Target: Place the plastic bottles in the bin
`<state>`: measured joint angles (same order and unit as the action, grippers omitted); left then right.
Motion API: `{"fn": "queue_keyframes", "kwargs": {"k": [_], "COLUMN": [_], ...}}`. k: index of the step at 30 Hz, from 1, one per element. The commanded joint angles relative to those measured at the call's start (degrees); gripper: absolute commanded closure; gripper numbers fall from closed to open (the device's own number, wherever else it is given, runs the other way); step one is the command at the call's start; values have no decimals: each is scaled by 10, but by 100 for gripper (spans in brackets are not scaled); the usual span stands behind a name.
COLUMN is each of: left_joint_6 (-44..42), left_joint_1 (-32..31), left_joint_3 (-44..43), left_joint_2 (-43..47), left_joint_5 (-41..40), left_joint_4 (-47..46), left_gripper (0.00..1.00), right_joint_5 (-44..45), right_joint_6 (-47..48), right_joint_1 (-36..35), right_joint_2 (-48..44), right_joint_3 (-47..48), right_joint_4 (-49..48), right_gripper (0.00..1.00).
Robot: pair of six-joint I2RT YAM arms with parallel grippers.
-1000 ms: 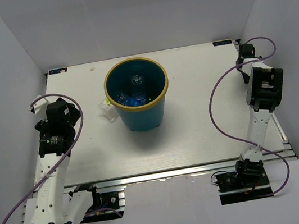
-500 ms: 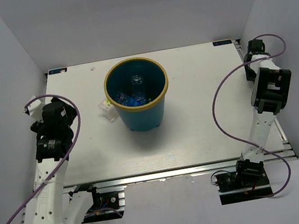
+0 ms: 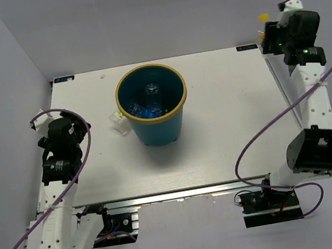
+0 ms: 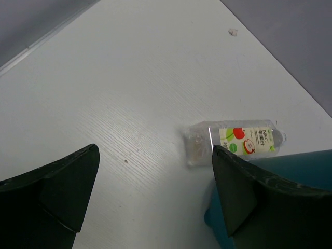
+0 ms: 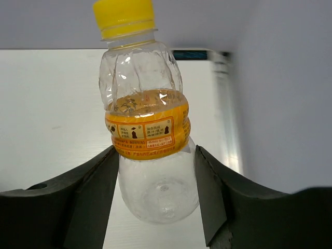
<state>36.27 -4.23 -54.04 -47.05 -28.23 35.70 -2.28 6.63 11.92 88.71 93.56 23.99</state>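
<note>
Next, my right gripper swings to its left in the top view over the bin's opening (image 3: 151,93) and releases the bottle where others already lie.
The teal bin (image 3: 153,111) with a yellowish rim stands mid-table and holds clear bottles with blue labels (image 3: 150,103). A clear bottle with a white-green label (image 3: 117,121) lies on the table against the bin's left side. It also shows in the left wrist view (image 4: 236,142), next to the bin's wall (image 4: 295,166). My left gripper (image 4: 154,153) is open and empty, above the table left of that bottle (image 3: 69,122). My right gripper (image 5: 155,151) is shut on a stubby orange-labelled bottle (image 5: 148,129) with a yellow cap, held high at the far right corner (image 3: 269,31).
White walls close in the table (image 3: 227,114) on the left, back and right. A small white scrap (image 4: 233,31) lies near the far edge. The right arm's purple cable (image 3: 263,140) loops over the table's right side.
My right arm has swung up and back to the far right corner, holding the orange bottle. My left arm has drawn slightly back toward the left edge.
</note>
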Motion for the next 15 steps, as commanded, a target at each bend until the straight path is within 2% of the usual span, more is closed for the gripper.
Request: {"fn": "queue_keyframes", "kwargs": {"k": [1, 2, 4, 5, 6, 8, 12, 15], "left_joint_6": [10, 10, 13, 13, 13, 19, 21, 20], "left_joint_1": [3, 2, 3, 2, 2, 3, 2, 3], "left_joint_3": [23, 26, 33, 38, 43, 58, 49, 40], "left_joint_2": [-1, -2, -4, -7, -10, -18, -42, -45], "left_joint_5": [53, 62, 66, 77, 87, 102, 120, 121], "left_joint_4": [-27, -30, -31, -35, -42, -52, -43, -46], "left_gripper": [2, 2, 2, 2, 2, 2, 2, 2], "right_joint_5": [-151, -150, -179, -196, -219, -233, -216, -199], "right_joint_6": [-40, -34, -32, -56, -83, -123, -141, -121], "right_joint_1": [-91, -171, -243, -301, -325, -395, -472, -514], "right_joint_2": [-32, -54, -77, -98, -107, -115, -104, -70], "right_joint_3": [-22, -25, -50, -67, -86, -131, -141, -98], "right_joint_4": [11, 5, -26, -52, -118, -174, -255, -236], "right_gripper": [100, 100, 100, 100, 100, 100, 100, 100]}}
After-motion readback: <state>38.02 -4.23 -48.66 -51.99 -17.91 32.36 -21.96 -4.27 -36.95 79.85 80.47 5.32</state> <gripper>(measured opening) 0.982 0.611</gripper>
